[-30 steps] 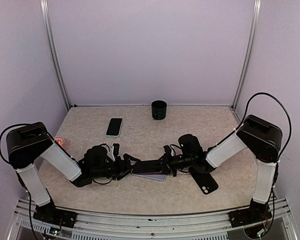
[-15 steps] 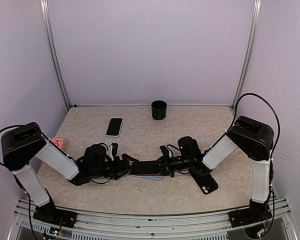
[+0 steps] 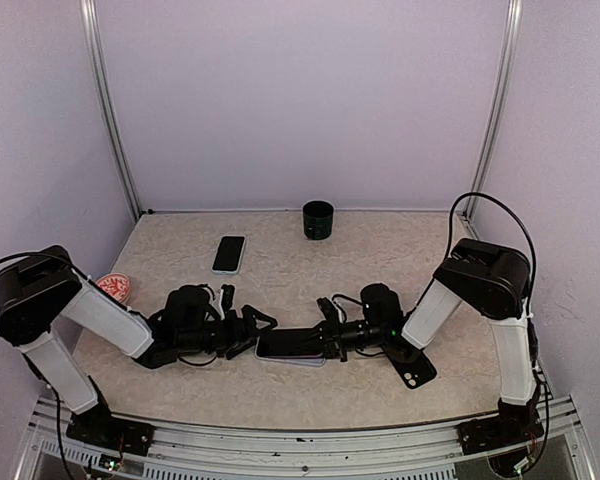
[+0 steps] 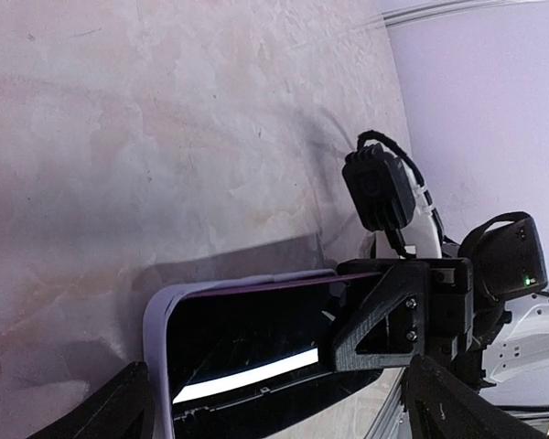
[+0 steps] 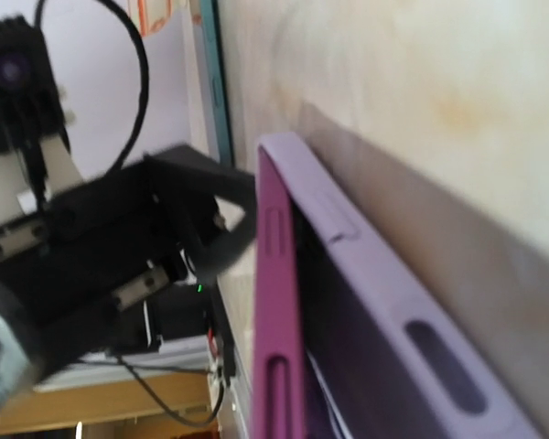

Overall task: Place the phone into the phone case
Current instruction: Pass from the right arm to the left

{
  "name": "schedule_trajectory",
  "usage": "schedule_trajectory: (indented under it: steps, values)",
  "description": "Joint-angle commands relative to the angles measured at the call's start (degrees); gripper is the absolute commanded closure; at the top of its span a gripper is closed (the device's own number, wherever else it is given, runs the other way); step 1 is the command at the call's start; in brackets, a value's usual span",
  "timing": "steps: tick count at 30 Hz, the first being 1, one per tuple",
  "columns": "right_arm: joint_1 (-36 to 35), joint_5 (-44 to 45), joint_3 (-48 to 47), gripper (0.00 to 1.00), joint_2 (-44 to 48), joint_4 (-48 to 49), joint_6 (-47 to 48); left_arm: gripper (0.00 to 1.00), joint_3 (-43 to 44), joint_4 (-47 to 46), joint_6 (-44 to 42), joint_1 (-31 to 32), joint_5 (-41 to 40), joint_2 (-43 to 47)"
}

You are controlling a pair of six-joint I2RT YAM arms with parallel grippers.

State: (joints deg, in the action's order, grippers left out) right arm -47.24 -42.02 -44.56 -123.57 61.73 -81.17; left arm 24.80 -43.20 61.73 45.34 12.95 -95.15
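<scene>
My left gripper turns and moves toward my right gripper next, onto the case's loose end [image 3: 261, 349] [image 4: 159, 352], since the phone's magenta edge stands above the case's side.
A dark-screened phone [image 3: 292, 341] with a magenta side lies tilted in a lavender phone case [image 3: 280, 357] on the table at front centre. In the left wrist view the phone [image 4: 256, 338] sits inside the case's rim [image 4: 158, 338]. My right gripper [image 3: 327, 334] is shut on the phone's right end, and one of its fingers [image 4: 384, 311] shows there. My left gripper [image 3: 248, 333] is open, with its fingers [image 4: 119, 412] on either side of the case's left end. The right wrist view shows the phone's magenta edge [image 5: 274, 320] just above the case wall [image 5: 375, 283].
A black phone case [image 3: 411, 366] lies by the right arm. A second phone [image 3: 229, 254] lies at the back left, and a black cup [image 3: 318, 219] stands at the back centre. A red-patterned round thing [image 3: 115, 286] lies at the far left.
The phone and the case have shifted a little left. The right arm has stretched out lower over the table.
</scene>
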Motion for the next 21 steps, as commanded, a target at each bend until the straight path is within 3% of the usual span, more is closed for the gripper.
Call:
schedule_trajectory:
  steps: [1, 10, 21]
  values:
    - [-0.4, -3.8, 1.2, 1.00, -0.9, 8.0, -1.7, 0.06, 0.4, 1.4, -0.4, -1.1, 1.0, 2.9]
    - [-0.3, -4.0, 1.0, 1.00, 1.1, 9.9, -2.2, 0.07, 1.4, 6.9, -1.7, -2.1, 0.7, 3.4]
    - [-0.3, -3.9, -0.1, 1.00, 1.1, 9.1, -1.5, 0.17, 2.6, -3.4, 0.6, -0.5, 9.5, -2.8]
